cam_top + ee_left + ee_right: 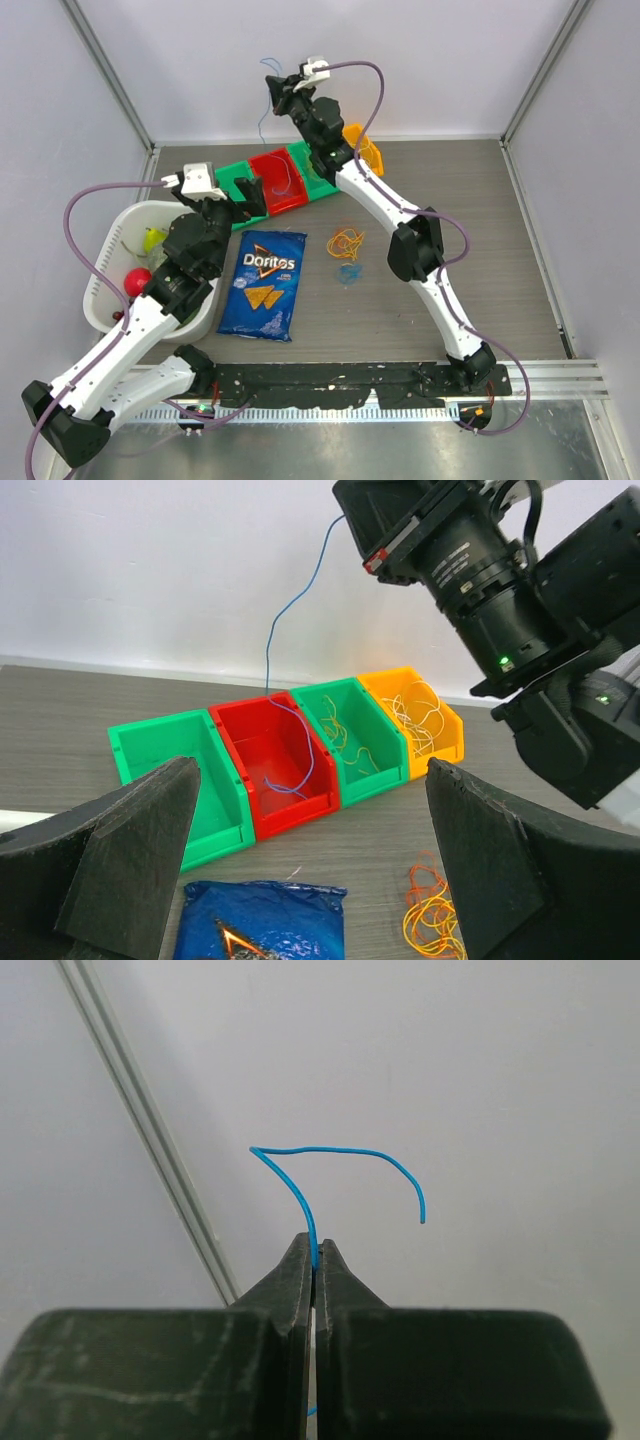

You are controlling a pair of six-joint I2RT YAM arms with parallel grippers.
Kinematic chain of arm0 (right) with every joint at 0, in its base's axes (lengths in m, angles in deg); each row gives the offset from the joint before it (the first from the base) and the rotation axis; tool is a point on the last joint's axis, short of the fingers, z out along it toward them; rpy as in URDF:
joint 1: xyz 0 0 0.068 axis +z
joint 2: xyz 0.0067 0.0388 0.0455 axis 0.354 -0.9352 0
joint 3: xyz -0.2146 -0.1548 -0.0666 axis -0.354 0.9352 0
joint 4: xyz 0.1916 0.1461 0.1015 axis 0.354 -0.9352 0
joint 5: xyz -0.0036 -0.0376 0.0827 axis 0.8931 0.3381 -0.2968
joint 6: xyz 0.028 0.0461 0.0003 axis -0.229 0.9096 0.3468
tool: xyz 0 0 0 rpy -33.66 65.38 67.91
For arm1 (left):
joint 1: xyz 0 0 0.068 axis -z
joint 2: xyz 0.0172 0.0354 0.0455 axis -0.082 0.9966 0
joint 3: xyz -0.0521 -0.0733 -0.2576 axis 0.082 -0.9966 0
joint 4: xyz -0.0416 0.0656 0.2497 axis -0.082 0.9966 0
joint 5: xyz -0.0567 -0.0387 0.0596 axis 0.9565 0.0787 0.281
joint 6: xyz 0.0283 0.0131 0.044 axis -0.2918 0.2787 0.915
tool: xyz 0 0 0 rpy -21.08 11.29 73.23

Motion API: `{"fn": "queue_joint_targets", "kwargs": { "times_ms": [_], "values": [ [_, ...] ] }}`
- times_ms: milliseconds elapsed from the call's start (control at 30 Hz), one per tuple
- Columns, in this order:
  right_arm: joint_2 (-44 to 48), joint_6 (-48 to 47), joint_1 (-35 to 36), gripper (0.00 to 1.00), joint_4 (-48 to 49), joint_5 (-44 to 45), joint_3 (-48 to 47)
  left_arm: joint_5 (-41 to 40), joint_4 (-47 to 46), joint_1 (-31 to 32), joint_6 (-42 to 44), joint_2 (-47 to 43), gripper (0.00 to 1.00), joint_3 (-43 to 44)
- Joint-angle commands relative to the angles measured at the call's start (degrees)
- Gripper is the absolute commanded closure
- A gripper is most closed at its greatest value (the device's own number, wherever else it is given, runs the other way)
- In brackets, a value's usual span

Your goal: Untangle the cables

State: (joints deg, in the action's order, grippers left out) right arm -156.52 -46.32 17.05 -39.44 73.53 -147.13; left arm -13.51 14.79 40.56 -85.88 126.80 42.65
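My right gripper is holding the blue cable. It should next move down and back, tilting toward the bottom of the red bin (279, 180), to release the cable where the cable's lower end already lies.
My right gripper (315, 1245) is shut on a thin blue cable (330, 1152), high above the bins near the back wall (272, 88). The blue cable (285, 620) hangs down from it, and its lower end lies in the red bin (240, 750). A tangle of orange and yellow cables (347, 243) lies on the table in front of the bins, at the lower right of the left wrist view (432, 910). My left gripper (312, 770) stands wide open and empty, high over the table (245, 195) in front of the bins.
Two green bins (150, 755) (345, 695) and an orange bin (450, 735) flank the red one; the right green and orange bins hold thin strands. A blue Doritos bag (263, 283) lies mid-table. A small blue loop (350, 273) lies beside the tangle. A white basket (100, 270) stands at the left.
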Motion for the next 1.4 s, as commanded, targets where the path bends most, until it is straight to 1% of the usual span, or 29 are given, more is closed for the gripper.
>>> {"fn": "queue_joint_targets", "kwargs": {
  "times_ms": [0,100,167,233,300,433,500,567,700,833,1000,1267,1367],
  "values": [
    [-2.06,0.36,0.63,0.99,6.46,3.52,-2.98,-1.36,-3.65,-0.43,0.67,-0.69,0.0,-0.03],
    [-2.67,-0.35,0.63,0.99,6.2,4.32,-2.73,-1.62,-3.65,-0.44,0.76,-0.69,0.0,-0.12],
    [-1.28,-0.09,0.72,0.99,6.37,2.75,0.69,-1.63,-3.65,-0.61,0.76,-0.87,0.0,-0.12],
    [0.65,-0.61,1.24,0.99,7.25,1.43,8.31,-1.54,-3.74,-0.79,0.67,-1.13,0.0,-0.21],
    [2.86,-1.75,1.85,0.99,7.78,1.42,12.37,-1.54,-3.83,-0.79,0.67,-1.31,0.0,-0.21],
    [7.86,-3.42,3.0,0.99,10.15,2.38,25.63,-1.45,-3.74,-0.96,0.58,-1.48,0.0,-0.21],
    [10.41,-3.51,3.35,0.99,10.94,3.18,30.65,-1.36,-3.74,-0.96,0.49,-1.48,0.0,-0.21],
    [12.44,-3.25,3.53,0.99,11.47,3.79,34.26,-1.36,-3.74,-1.05,0.49,-1.57,0.0,-0.21],
    [15.08,-2.54,3.7,0.99,6.3,5.37,37.7,-1.27,-3.65,-1.05,0.41,-1.57,0.0,-0.21],
    [15.7,-2.63,3.79,0.99,1.12,6.08,38.68,-0.84,-3.48,-1.05,0.05,-1.48,0.0,-0.12],
    [12.71,-3.07,3.53,0.99,-3.03,4.68,37.1,-0.48,-3.48,-1.05,-0.21,-1.31,0.0,-0.12],
    [5.24,-1.23,3.35,0.99,-8.91,2.39,28.58,-0.13,-3.3,-1.05,-0.56,-0.69,0.0,0.05],
    [3.13,0.26,3.27,0.99,-10.67,1.25,26.9,0.22,-3.21,-1.23,-0.74,-0.52,0.0,0.05]
  ]
}}
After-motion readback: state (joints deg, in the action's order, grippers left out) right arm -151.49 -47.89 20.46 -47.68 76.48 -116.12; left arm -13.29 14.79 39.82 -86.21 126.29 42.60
